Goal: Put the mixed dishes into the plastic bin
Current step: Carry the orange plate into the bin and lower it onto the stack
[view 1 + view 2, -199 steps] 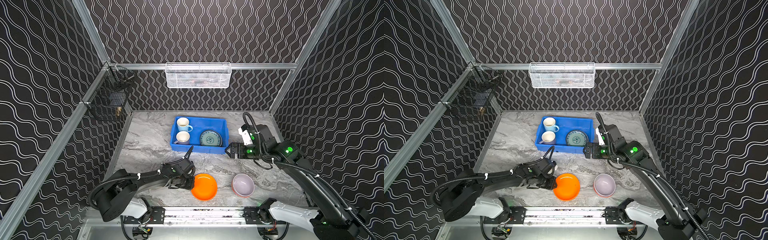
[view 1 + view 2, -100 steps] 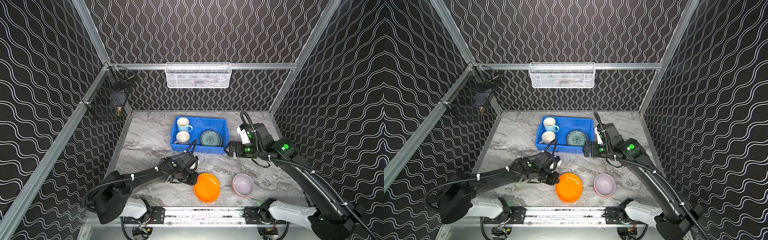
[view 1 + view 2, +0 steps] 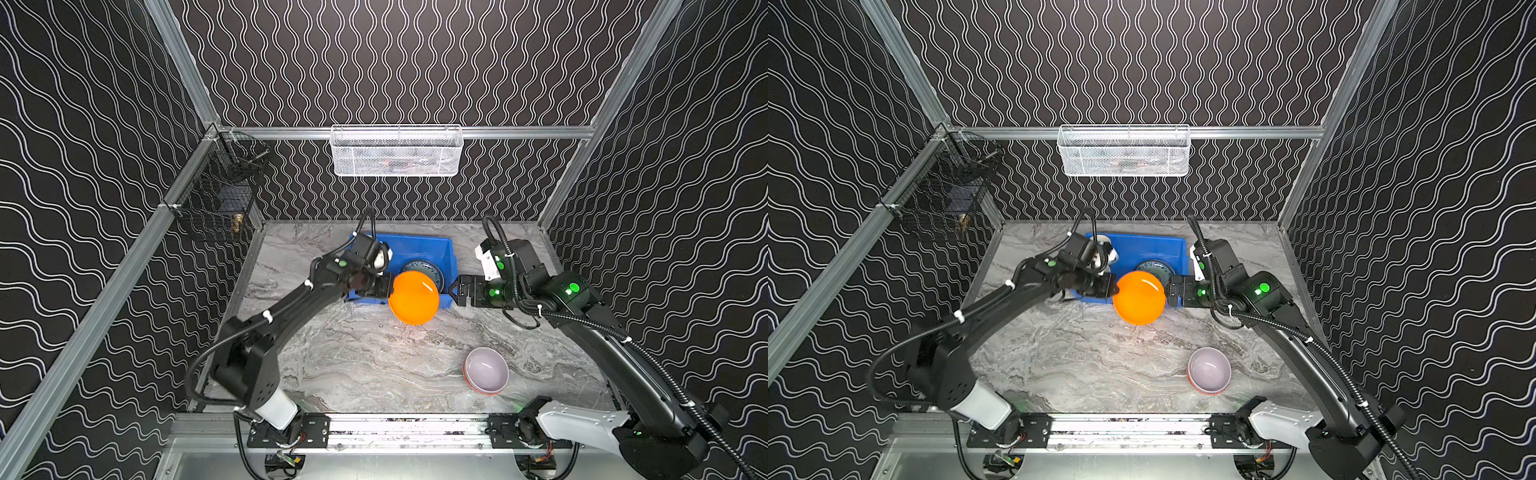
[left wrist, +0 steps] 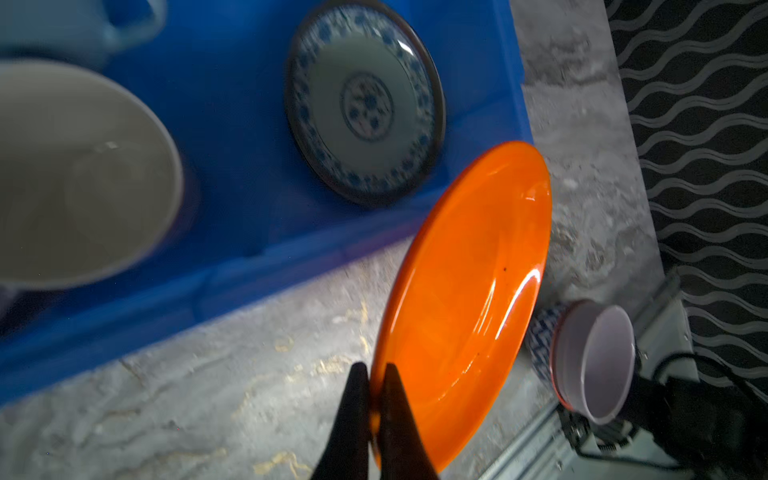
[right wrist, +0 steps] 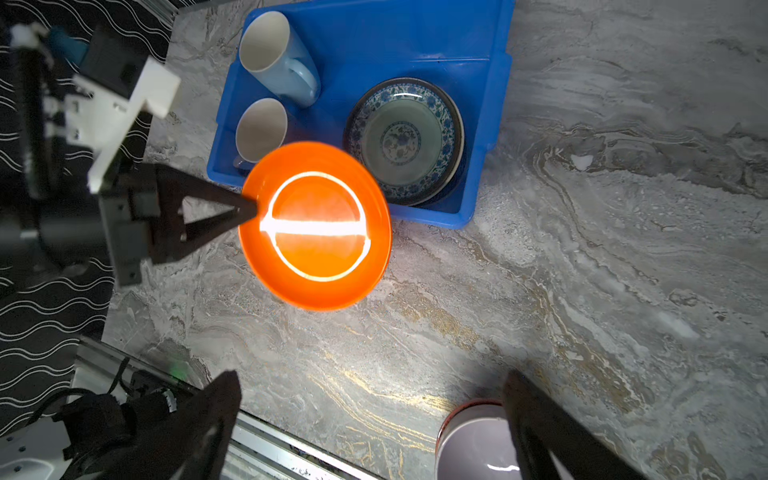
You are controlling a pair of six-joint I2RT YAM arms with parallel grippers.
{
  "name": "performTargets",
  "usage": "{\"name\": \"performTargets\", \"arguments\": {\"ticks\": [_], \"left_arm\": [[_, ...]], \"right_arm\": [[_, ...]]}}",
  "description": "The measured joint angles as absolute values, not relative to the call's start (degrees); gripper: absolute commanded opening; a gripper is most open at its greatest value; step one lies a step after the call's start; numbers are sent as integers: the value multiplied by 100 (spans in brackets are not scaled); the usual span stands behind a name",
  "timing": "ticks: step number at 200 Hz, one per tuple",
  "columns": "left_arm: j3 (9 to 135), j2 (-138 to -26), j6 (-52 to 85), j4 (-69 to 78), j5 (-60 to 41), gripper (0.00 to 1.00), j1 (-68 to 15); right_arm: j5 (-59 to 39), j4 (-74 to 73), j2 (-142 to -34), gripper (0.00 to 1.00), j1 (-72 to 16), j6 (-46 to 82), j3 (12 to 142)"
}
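Observation:
The stack is outward of my left gripper and below it. My left gripper will next move outward and down to release the orange plate atop the teal-patterned plate (image 3: 426, 269) (image 4: 367, 104).
My left gripper (image 4: 376, 370) is shut on the rim of the orange plate (image 3: 414, 297), which hangs tilted in the air over the front edge of the blue plastic bin (image 3: 419, 245). In the bin lie a teal-patterned plate (image 5: 403, 137) on a black one, a light blue mug (image 5: 278, 58) and a second mug (image 5: 261, 129). The lavender bowl (image 3: 486, 370) sits nested in a patterned, orange-rimmed bowl (image 4: 540, 340) at the table's front right. To the right of the orange plate, my right gripper (image 3: 457, 291) hovers open and holds nothing.
A white mesh basket (image 3: 397, 151) hangs on the back wall. A black wire basket (image 3: 220, 195) hangs on the left wall. A metal rail (image 3: 395, 428) runs along the table's front edge. Bare marble lies between the bin and the bowls.
The left gripper has lifted the orange plate off the front of the table and carried it back and up to the bin's front edge. The right gripper has barely moved.

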State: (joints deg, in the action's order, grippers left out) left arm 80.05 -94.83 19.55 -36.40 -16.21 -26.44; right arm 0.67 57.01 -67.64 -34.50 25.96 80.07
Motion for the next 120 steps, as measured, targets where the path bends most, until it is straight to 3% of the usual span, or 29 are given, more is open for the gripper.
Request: {"name": "performTargets", "arguments": {"ticks": [60, 120], "left_arm": [[10116, -11518, 1675, -3514, -1802, 0, -2333], [10691, -12394, 1586, -3566, -1776, 0, -2169]], "right_arm": [[373, 5780, -6851, 99, -3444, 2711, 8285], [545, 5966, -7144, 99, -3439, 2762, 8552]]}}
